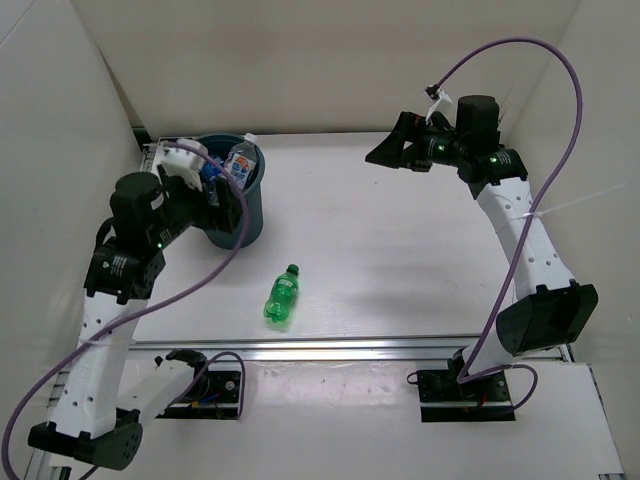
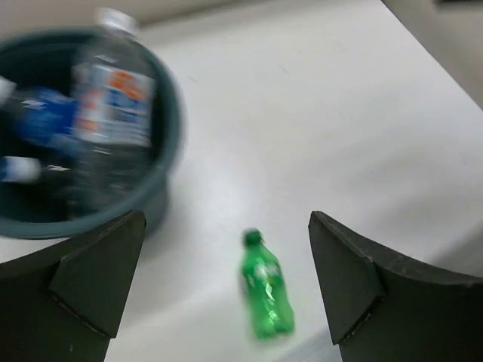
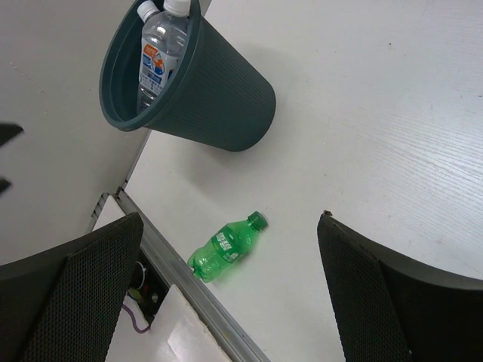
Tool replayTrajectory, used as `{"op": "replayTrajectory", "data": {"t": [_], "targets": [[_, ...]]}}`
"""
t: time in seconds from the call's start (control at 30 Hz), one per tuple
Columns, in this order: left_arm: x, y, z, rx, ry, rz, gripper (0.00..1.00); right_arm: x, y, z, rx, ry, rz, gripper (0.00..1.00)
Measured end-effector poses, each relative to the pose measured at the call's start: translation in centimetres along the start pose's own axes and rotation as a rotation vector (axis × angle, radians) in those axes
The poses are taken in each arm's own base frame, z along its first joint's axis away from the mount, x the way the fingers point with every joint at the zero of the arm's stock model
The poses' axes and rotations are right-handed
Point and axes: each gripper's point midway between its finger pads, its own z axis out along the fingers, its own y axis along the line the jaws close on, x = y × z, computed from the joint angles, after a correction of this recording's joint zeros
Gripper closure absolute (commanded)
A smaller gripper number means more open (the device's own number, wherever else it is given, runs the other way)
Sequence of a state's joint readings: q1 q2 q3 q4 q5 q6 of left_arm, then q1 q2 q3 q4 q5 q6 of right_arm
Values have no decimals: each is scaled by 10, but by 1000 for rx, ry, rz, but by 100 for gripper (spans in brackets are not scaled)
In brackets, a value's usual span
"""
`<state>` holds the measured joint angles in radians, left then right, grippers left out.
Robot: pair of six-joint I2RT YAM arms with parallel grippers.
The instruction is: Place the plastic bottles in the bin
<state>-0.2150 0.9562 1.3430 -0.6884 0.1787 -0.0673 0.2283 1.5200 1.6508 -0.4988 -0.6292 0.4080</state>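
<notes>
Next, the left gripper moves down and back from the bin's near side, over the green bottle on the tabletop, the one bottle still outside the bin.
The dark teal bin [image 1: 252, 215] stands at the back left. Clear bottles sit inside it: one with a white-blue-red label [image 2: 113, 105], one with a blue label [image 2: 41, 121], and a third of which only a white cap [image 2: 19, 170] shows. The labelled bottle [image 3: 155, 64] pokes above the rim. The green bottle [image 1: 283, 296] lies on its side on the table, in front of the bin. My left gripper [image 1: 222, 195] is open and empty, above the bin's near side. My right gripper [image 1: 385, 150] is open and empty, high at the back right.
A metal rail [image 1: 350, 348] runs along the table's near edge, just in front of the green bottle [image 3: 225, 249]. White walls close in the left, back and right sides. The bin [image 3: 219, 98] stands close to the left wall.
</notes>
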Motion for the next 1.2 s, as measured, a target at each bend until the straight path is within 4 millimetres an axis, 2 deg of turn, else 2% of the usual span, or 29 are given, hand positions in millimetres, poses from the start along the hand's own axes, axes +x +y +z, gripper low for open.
{"op": "replayTrajectory", "data": {"t": [0.1,0.23,0.37,0.47,0.73,0.93,1.0,1.03,1.07,1.2], "targets": [[39,-40,0,185,100,25,0,1,-1,1,-2,4,6,0],[122,-71,20,308,375,20,0,3,-4,5,-3,16,20,0],[201,-80,39,281,677,18,0,4,-6,8,-1,22,28,0],[242,-81,45,227,831,24,0,5,-7,8,-2,24,29,0],[294,-82,59,120,1011,43,0,20,-17,11,10,56,53,0],[331,-81,57,62,1134,37,0,25,-16,8,15,59,53,0],[338,-80,55,50,1156,30,10,25,-14,5,13,54,49,0],[341,-79,54,42,1165,26,23,25,-13,4,13,52,47,0],[342,-78,53,34,1169,23,30,26,-12,3,12,51,46,0],[344,-76,54,5,1165,5,40,27,-12,1,18,48,46,0]]}}
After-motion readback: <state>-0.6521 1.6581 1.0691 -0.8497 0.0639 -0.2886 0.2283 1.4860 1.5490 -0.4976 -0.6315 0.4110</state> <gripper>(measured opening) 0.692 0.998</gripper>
